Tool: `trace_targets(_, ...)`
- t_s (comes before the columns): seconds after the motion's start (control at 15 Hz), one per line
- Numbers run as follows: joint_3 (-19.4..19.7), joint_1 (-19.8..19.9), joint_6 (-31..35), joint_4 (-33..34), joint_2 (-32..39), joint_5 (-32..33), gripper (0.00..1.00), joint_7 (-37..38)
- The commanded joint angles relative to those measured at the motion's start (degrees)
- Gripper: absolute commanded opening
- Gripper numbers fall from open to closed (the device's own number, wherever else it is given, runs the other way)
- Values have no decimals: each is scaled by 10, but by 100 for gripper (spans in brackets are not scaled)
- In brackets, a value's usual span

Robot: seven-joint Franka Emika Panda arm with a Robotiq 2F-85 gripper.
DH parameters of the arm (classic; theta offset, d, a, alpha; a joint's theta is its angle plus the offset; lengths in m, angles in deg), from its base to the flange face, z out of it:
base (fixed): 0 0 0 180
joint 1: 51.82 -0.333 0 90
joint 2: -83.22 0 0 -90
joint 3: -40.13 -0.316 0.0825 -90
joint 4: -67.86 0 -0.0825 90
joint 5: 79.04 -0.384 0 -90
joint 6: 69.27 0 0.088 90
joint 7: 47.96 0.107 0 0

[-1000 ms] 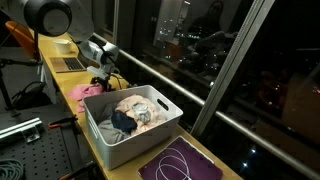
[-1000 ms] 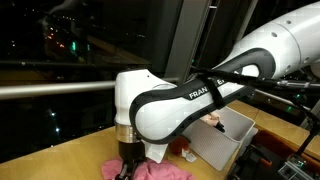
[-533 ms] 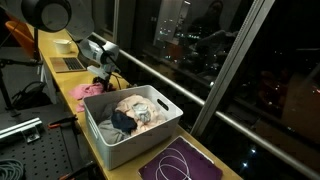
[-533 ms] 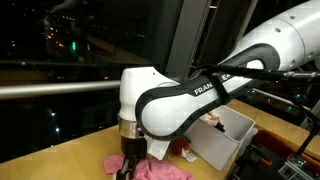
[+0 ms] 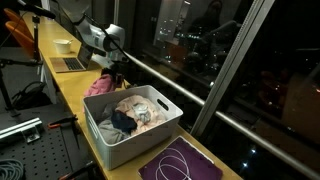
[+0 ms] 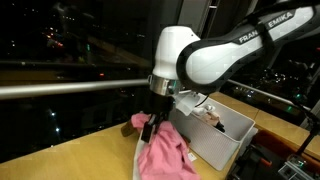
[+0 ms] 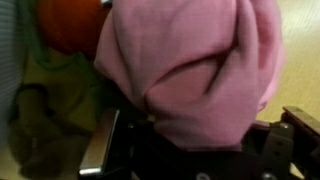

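Note:
The pink cloth's draped end hangs low outside the bin's rim, so my gripper will next rise, move over the clothes heaped in the white bin and let go of the pink cloth.
A pink cloth hangs off the wooden table, pinched at its top by my gripper. In an exterior view the pink cloth drapes down from the gripper, its lower end still near the tabletop. The wrist view is filled by the bunched pink cloth between the dark fingers; the gripper is shut on it. A white bin heaped with clothes stands just beside it.
An orange-red item lies on the table behind the cloth. The white bin sits close by. A purple mat with a white cable lies past the bin; a laptop sits farther along. Dark windows border the table.
The gripper closed on the pink cloth and rose, pulling it up from a flat heap on the table and moving toward the bin.

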Motion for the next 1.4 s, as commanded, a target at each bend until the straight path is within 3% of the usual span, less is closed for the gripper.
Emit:
trace_targets(0.0, 11, 29, -1, -94, -122, 3, 4, 9)
trace_targets(0.47, 36, 103, -55, -162, -299, 7, 4, -1)
trace_targets(0.73, 54, 158, -129, -133, -364, 2, 4, -52)
trace_targets(1.0, 68, 195, -178, -42, -332, -3, 4, -107)
trace_targets(1.27, 61, 196, -159, 0, -257, -1, 4, -115)
trace_targets(1.33, 60, 194, -163, 12, -235, 4, 43, -111)
